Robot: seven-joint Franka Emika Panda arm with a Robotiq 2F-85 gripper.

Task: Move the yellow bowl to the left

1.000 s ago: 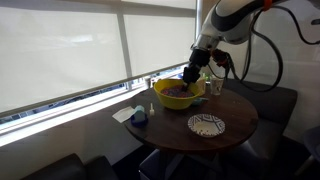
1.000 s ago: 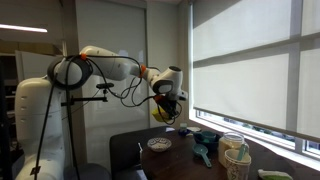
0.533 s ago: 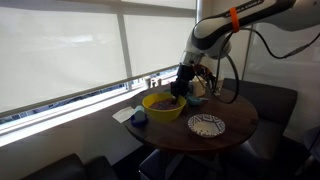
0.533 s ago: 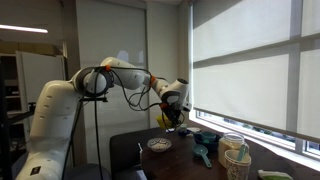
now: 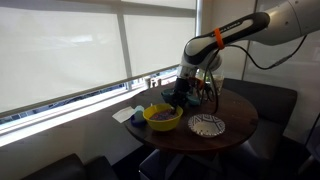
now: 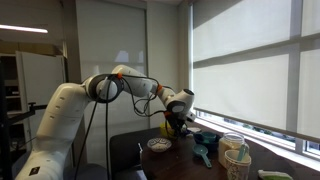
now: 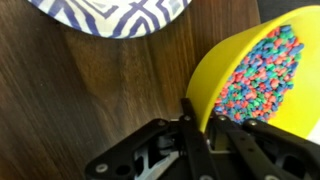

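I will next lower the bowl (image 5: 162, 117) slightly with my gripper and release the bowl's rim, because the bowl is already over the window-side tabletop, clear of the patterned plate.
The yellow bowl (image 5: 162, 117) is at the near left part of the round wooden table (image 5: 235, 133). Its inside holds many small coloured bits, seen in the wrist view (image 7: 262, 72). My gripper (image 5: 179, 100) is shut on the bowl's rim, one finger outside the wall and one inside (image 7: 205, 118). In an exterior view the bowl (image 6: 170, 129) is mostly hidden behind the gripper (image 6: 175, 122). The bowl is held low, just above table level.
A white patterned plate (image 5: 206, 125) lies just beside the bowl, also at the top of the wrist view (image 7: 110, 14). A teal dish (image 6: 207, 140), a teal utensil (image 6: 203, 157) and a cup (image 6: 237, 163) stand further along. A blue cup (image 5: 139, 117) sits left of the bowl.
My gripper has carried the yellow bowl leftward and down across the table, to the near left part on the window side, where it is now held low.
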